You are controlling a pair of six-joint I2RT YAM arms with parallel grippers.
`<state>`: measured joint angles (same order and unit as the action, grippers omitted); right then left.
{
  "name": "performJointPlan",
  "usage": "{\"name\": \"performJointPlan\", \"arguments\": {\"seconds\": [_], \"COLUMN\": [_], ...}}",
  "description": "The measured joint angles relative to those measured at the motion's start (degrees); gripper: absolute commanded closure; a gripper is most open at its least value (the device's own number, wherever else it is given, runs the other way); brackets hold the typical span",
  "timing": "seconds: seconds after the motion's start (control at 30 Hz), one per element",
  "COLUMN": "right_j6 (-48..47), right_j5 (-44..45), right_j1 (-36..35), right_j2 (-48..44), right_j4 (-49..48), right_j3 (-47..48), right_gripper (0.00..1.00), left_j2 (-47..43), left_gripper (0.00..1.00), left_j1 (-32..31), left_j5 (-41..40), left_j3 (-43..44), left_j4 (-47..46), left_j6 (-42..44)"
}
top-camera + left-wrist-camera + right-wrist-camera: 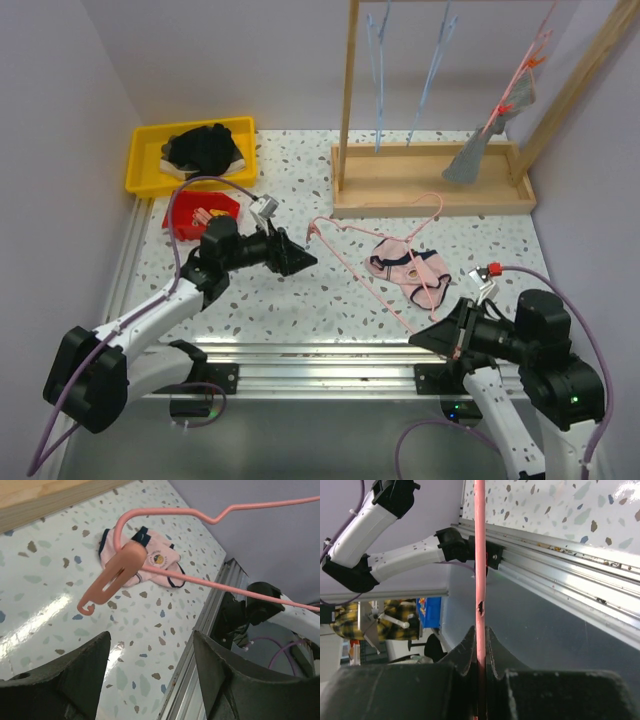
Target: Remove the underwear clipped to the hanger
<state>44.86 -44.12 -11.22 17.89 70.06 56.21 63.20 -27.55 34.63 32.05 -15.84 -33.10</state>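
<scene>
Next, my right gripper moves back over the aluminium bar (395, 370), which lies back of it, and brings the hanger's far clip toward my empty left gripper, which should then pull the clip off the hanger.
The pale pink underwear with dark trim (405, 265) lies on the speckled table beneath a pink wire hanger (355, 265) held up in the air. My right gripper (428, 338) is shut on the hanger's bar (480, 555) at its near end, with the jaws (480, 630) pinching the wire. My left gripper (305, 260) is open and empty, just left of the hanger's far clip (117, 572). In the left wrist view that clip hangs in front of the pink underwear (155, 562); I cannot tell whether any clip still grips it. The grey underwear (480, 150) hangs clipped to another pink hanger on the rack.
A wooden rack (430, 185) stands at the back right with two blue hangers (380, 80). A yellow bin (145, 165) holds a black clothing heap (205, 148). A red tray (205, 215) sits near my left arm. An aluminium rail (320, 355) runs along the near edge.
</scene>
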Motion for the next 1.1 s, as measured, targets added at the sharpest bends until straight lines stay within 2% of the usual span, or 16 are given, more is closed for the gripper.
{"name": "performJointPlan", "arguments": {"seconds": [0.17, 0.5, 0.7, 0.9, 1.1], "right_j6": [-1.8, -6.5, -6.5, -6.4, -6.0], "right_j5": [-2.4, -8.0, -13.7, -19.7, -24.5], "right_j1": [0.0, 0.0, 0.0, 0.0, 0.0], "right_j2": [0.8, 0.9, 0.8, 0.8, -0.5], "right_j4": [4.7, 7.2, 7.5, 7.7, 7.8], "right_j3": [4.9, 12.2, 14.9, 16.0, 17.0], "right_gripper": [1.00, 1.00, 1.00, 1.00, 1.00], "left_j2": [-4.5, -22.4, -27.5, -32.2, -36.6], "left_gripper": [0.30, 0.30, 0.34, 0.36, 0.37], "left_j1": [0.5, 2.4, 2.4, 2.4, 2.4], "left_j5": [6.6, 10.8, 14.5, 16.7, 19.9], "left_j3": [0.0, 1.0, 7.8, 17.0, 18.7], "left_j4": [-0.3, 17.4, 28.8, 42.7, 49.5], "left_j6": [4.8, 14.5, 18.3, 25.6, 28.0]}}
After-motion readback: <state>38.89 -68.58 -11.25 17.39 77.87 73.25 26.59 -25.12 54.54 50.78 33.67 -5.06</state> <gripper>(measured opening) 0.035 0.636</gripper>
